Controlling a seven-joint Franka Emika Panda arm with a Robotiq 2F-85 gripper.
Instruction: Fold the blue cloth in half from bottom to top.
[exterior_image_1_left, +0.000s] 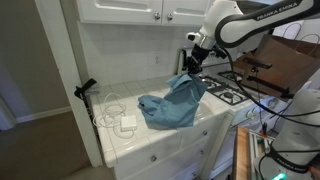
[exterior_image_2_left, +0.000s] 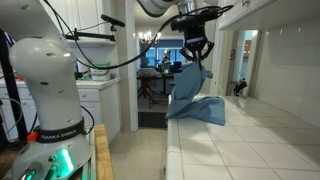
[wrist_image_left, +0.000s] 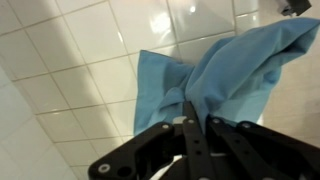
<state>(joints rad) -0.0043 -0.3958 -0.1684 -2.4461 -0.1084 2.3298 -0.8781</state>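
Note:
The raised edge goes outward and down in my gripper over the cloth's flat-lying part (exterior_image_1_left: 158, 104) next, then gets released, since that part rests on the tiles below and outward.
The blue cloth (exterior_image_1_left: 172, 103) lies partly on the white tiled counter (exterior_image_1_left: 130, 140), with one edge lifted up in the air. My gripper (exterior_image_1_left: 190, 68) is shut on that raised edge and holds it above the counter. In an exterior view the cloth (exterior_image_2_left: 197, 100) hangs from my gripper (exterior_image_2_left: 192, 66) down to a heap on the tiles. In the wrist view my shut fingers (wrist_image_left: 192, 108) pinch the blue cloth (wrist_image_left: 230, 70), which drapes away over the tiles below.
A white cable and adapter (exterior_image_1_left: 125, 120) lie on the counter next to the cloth. A black clamp stand (exterior_image_1_left: 86, 90) is at the counter's edge. A gas stove (exterior_image_1_left: 225, 92) adjoins the counter. White cabinets (exterior_image_1_left: 150, 10) hang above.

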